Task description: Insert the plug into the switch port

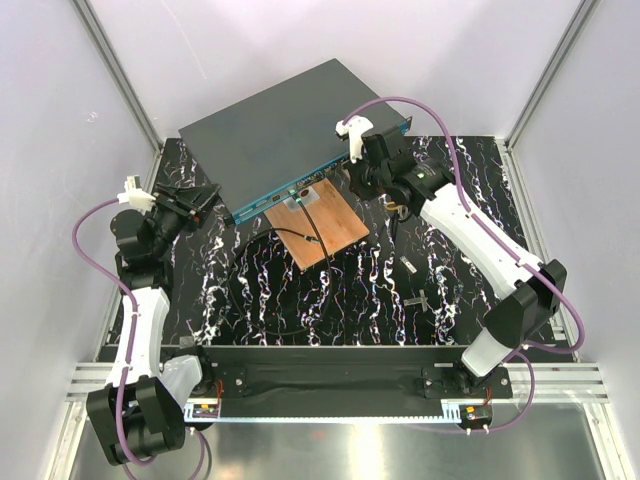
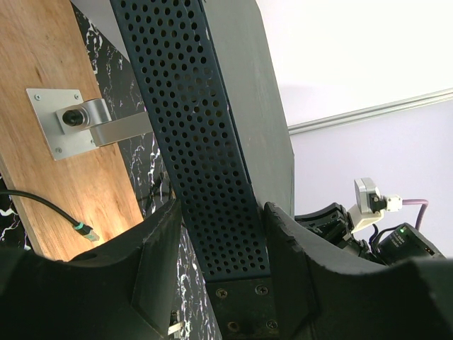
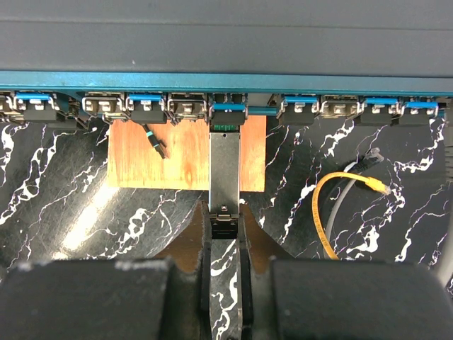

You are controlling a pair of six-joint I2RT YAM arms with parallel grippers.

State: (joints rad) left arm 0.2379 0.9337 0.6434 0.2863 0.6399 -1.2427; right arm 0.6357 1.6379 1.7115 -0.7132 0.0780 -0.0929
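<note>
My right gripper needs to push outward toward the middle port (image 3: pixel 226 117) and let go of the plug inside it, because its green tip lines up but its silver body is still outside.
The switch (image 1: pixel 280 130) is a flat dark grey box lying askew at the back of the marble table, its teal front face (image 3: pixel 226 79) lined with ports. My left gripper (image 1: pixel 203 196) clamps the switch's left end. In the left wrist view its fingers (image 2: pixel 163 248) sit on either side of the perforated side panel (image 2: pixel 205 142). My right gripper (image 3: pixel 225 212) is shut on the plug (image 3: pixel 226 170), a long silver module. The plug's green tip sits at the mouth of a middle port (image 3: pixel 226 117). How deep it reaches cannot be told.
A copper-brown board (image 1: pixel 320 225) lies under the switch's front edge and carries a metal bracket (image 2: pixel 85 127). A black cable with a teal-ringed tip (image 3: pixel 152 138) rests on the board. A yellow cable (image 3: pixel 333 191) loops on the table to the right. White walls enclose the table.
</note>
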